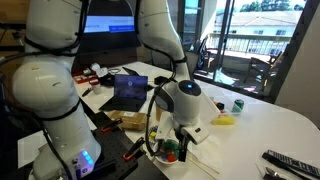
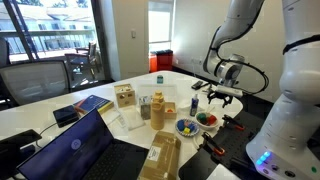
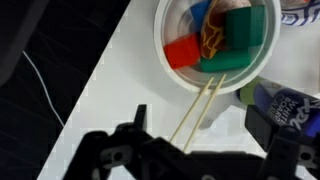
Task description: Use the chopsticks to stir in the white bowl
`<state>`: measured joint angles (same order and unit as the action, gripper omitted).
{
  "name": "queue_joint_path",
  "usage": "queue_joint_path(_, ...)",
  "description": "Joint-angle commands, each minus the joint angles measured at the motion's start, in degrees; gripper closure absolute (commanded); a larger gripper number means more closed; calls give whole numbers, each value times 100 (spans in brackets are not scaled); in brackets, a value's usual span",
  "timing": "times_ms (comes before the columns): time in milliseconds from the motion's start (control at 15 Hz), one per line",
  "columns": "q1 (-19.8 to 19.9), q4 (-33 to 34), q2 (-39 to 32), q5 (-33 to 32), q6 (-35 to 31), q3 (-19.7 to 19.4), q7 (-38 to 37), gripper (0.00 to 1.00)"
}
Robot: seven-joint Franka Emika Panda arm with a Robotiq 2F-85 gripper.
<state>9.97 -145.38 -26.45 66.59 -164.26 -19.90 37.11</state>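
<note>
My gripper is above the pale chopsticks, with the chopsticks between its open fingers, so it will next move down around them just outside the white bowl's rim and close.
In the wrist view the white bowl (image 3: 165, 35) sits at the top with red, green and blue pieces inside. The two thin pale chopsticks (image 3: 197, 108) lean on its near rim and run down toward my palm. My gripper (image 3: 200, 116) is open, with one finger on each side of the chopsticks and not touching them. In both exterior views the gripper (image 1: 176, 138) (image 2: 222, 97) hangs just above the bowl (image 2: 207, 120), which is partly hidden behind it in an exterior view (image 1: 168, 151).
A darker-rimmed bowl with multicoloured bits (image 2: 186, 127) stands beside the white bowl. A blue-labelled object (image 3: 288, 100) lies close to my right finger. A laptop (image 1: 130, 92), wooden box (image 2: 124, 96), green can (image 1: 237, 104) and remote (image 1: 290, 160) are on the white table.
</note>
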Motion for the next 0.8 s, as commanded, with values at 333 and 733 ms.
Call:
queue_joint_path(333,111,1258,-1407,-53,401,19,-483,0)
queue_joint_path(733,126,1640,-1846,-38,553,27,-558,32)
